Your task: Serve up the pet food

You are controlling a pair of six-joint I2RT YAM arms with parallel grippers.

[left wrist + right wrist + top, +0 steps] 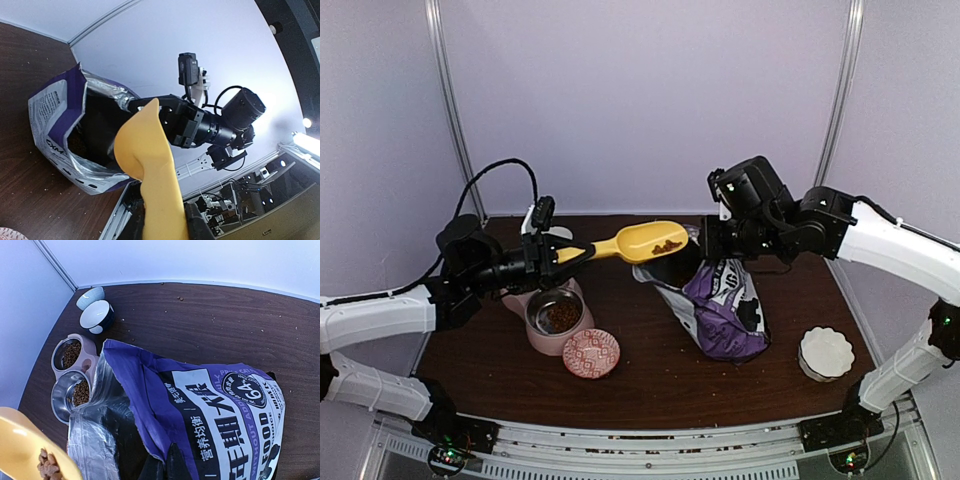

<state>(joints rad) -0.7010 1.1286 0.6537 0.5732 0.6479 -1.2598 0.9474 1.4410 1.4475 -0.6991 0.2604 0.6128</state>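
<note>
I should move my left gripper leftward in the top view over the feeder [523, 303] to empty the scoop's kibble, then down to release the scoop on bare tabletop beyond.
My left gripper [552, 254] is shut on the handle of a yellow scoop [645, 241]. It holds the scoop level above the table, between the pink feeder [523, 303] and the open purple bag [723, 308]. Brown kibble [667, 245] lies in the scoop's bowl, and it also shows in the right wrist view [47, 465]. My right gripper [704, 240] is shut on the bag's top rim [150, 440] and holds the mouth open. Both steel bowls [75, 392] of the feeder hold kibble [71, 353]. In the left wrist view only the scoop's underside [145, 155] shows in front of the bag [57, 125].
A red patterned dish [591, 353] sits in front of the feeder. A white scalloped bowl [825, 352] stands at the right front. Two small bowls [96, 315] sit behind the feeder by the wall. Stray kibble [179, 298] lies on the dark table [660, 385].
</note>
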